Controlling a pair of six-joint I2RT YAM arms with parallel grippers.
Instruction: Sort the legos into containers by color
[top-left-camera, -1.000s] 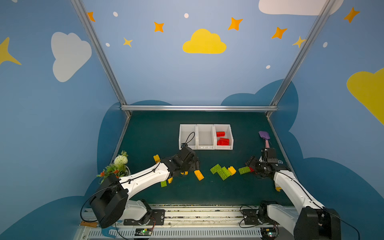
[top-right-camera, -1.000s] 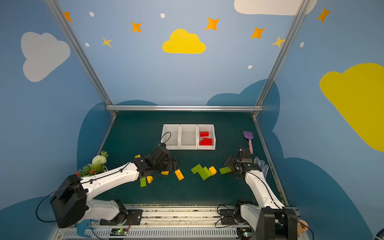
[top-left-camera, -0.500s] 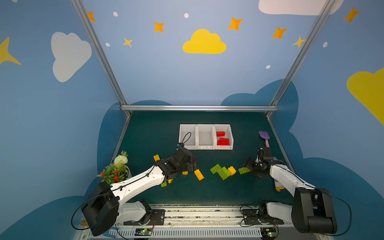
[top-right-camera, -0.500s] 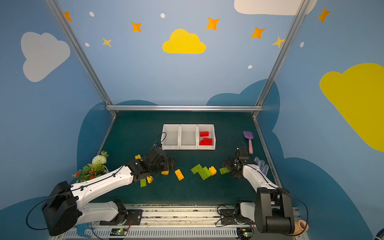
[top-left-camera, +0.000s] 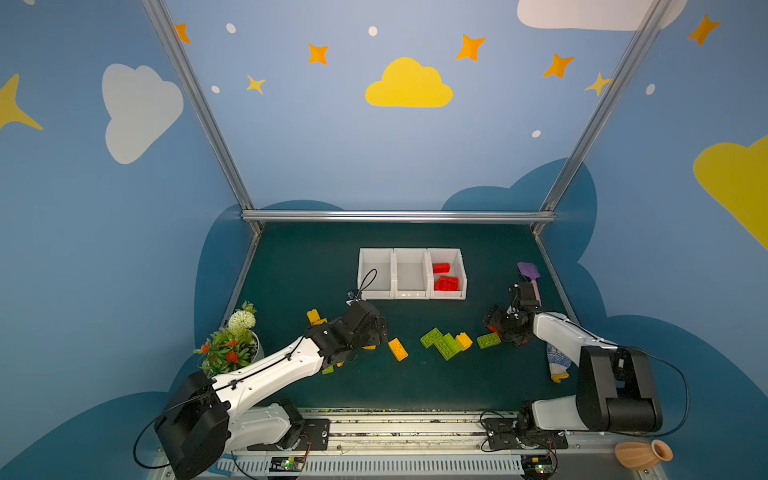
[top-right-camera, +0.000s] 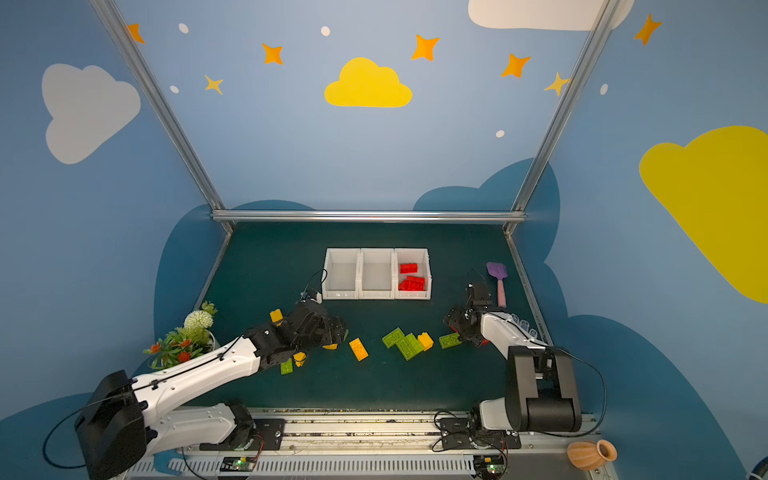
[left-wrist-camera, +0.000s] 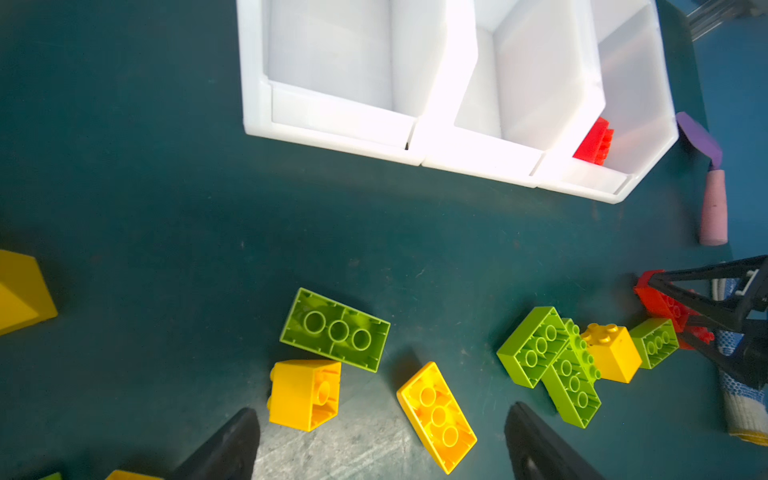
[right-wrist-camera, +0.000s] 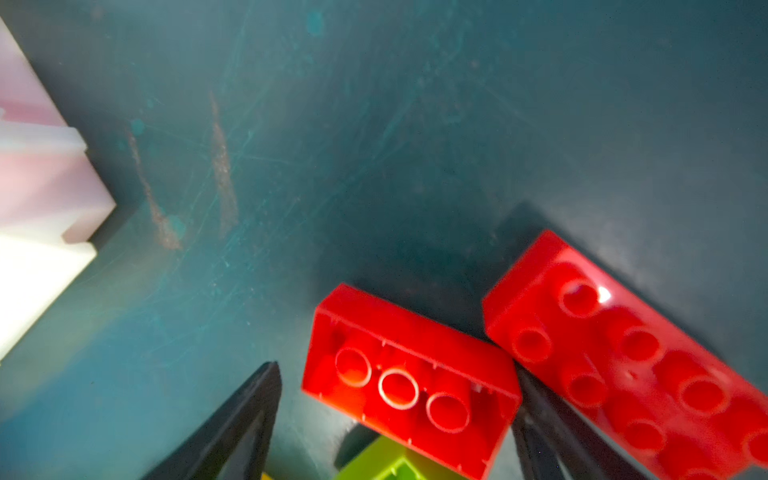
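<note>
The robot's right gripper will next close its fingers onto the short ends of the upturned red lego (right-wrist-camera: 412, 380), because the red lego is between the open fingers.
Three white containers (top-left-camera: 376, 294) stand in a row at the back; the right one holds red legos (top-left-camera: 445, 279), the other two show none. My left gripper (left-wrist-camera: 382, 440) is open and holds nothing; a small yellow lego (left-wrist-camera: 305, 392) and a flat yellow lego (left-wrist-camera: 436, 415) lie ahead of its tips, next to an upturned green lego (left-wrist-camera: 336, 329). My right gripper (right-wrist-camera: 390, 428) is open astride an upturned red lego (right-wrist-camera: 411, 374). Its right finger (right-wrist-camera: 540, 432) meets the brick and the left one stands off. A second red lego (right-wrist-camera: 623, 353) lies just outside.
Green legos (top-left-camera: 442, 345), a small yellow one (top-left-camera: 464, 340) and another green one (top-left-camera: 488, 340) lie mid-table. A yellow lego (top-left-camera: 316, 318) sits behind the left arm. A plant (top-left-camera: 232, 345), a purple shovel (top-left-camera: 530, 274), a cloth (top-left-camera: 557, 365) and a clay pot (top-left-camera: 642, 455) line the edges.
The right arm has folded, its elbow swinging away from the front edge, while its gripper edged left over the red legos. The left gripper has barely shifted.
</note>
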